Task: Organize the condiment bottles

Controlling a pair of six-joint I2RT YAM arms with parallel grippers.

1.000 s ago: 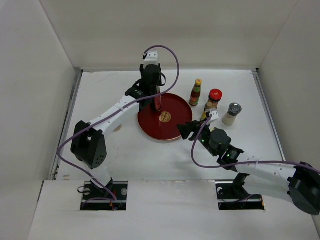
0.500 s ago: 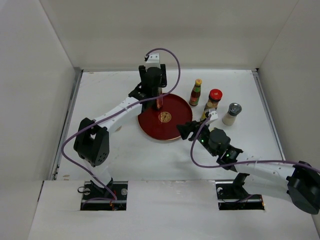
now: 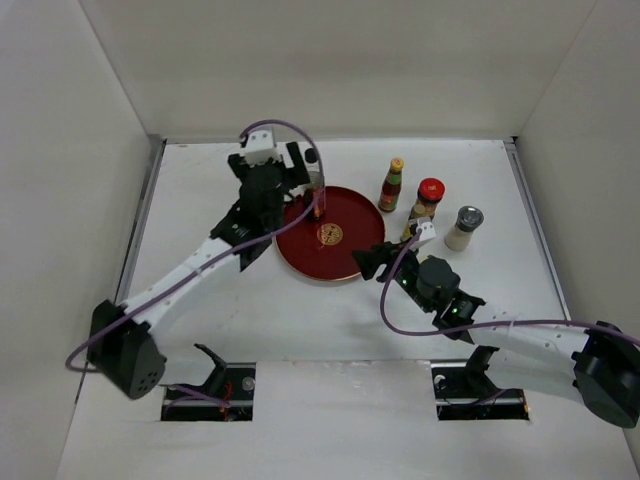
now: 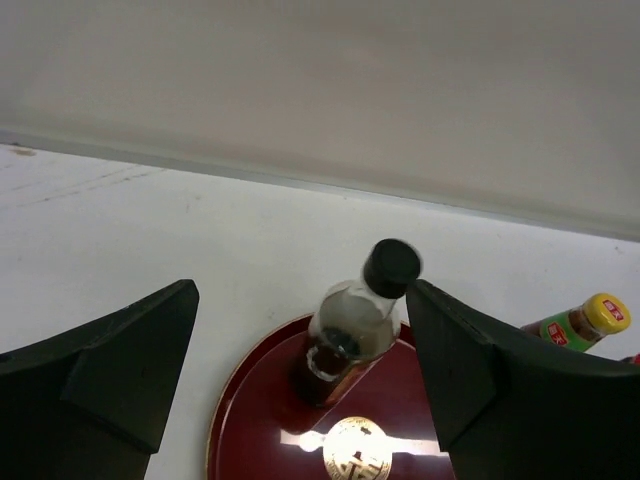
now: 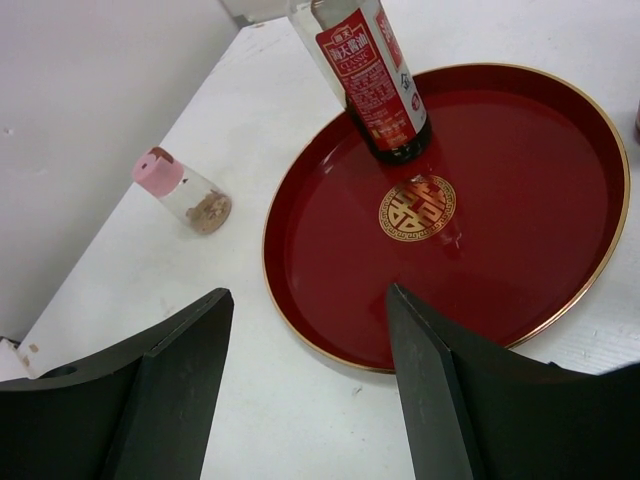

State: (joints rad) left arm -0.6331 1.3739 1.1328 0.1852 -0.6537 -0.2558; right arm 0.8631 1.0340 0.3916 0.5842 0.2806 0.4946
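Because the pink-capped jar (image 5: 185, 190) still stands outside the tray, I need to draw my left gripper back from the bottle and bring it down over the jar's pink cap.
A tall clear bottle with a black cap (image 3: 317, 200) (image 4: 352, 325) stands upright at the back of the round red tray (image 3: 300, 262). Its red label (image 5: 375, 70) shows in the right wrist view. My left gripper (image 3: 303, 172) (image 4: 300, 292) is open just left of the bottle, with its fingers apart from the glass. My right gripper (image 3: 372, 260) (image 5: 310, 295) hangs open and empty over the tray's front right rim. A yellow-capped bottle (image 3: 392, 185) (image 4: 580, 322), a red-capped jar (image 3: 428, 198) and a silver-capped shaker (image 3: 464, 228) stand right of the tray. A pink-capped jar (image 5: 185, 190) lies left of the tray.
The white table is walled on the left, back and right. The left arm's long white link (image 3: 190, 265) crosses the table left of the tray and hides the pink-capped jar from the top camera. The right arm (image 3: 520, 335) lies along the front right.
My left gripper opened and let go of the black-capped bottle, which now stands free on the tray. The left arm swung left and back. My right gripper widened a little.
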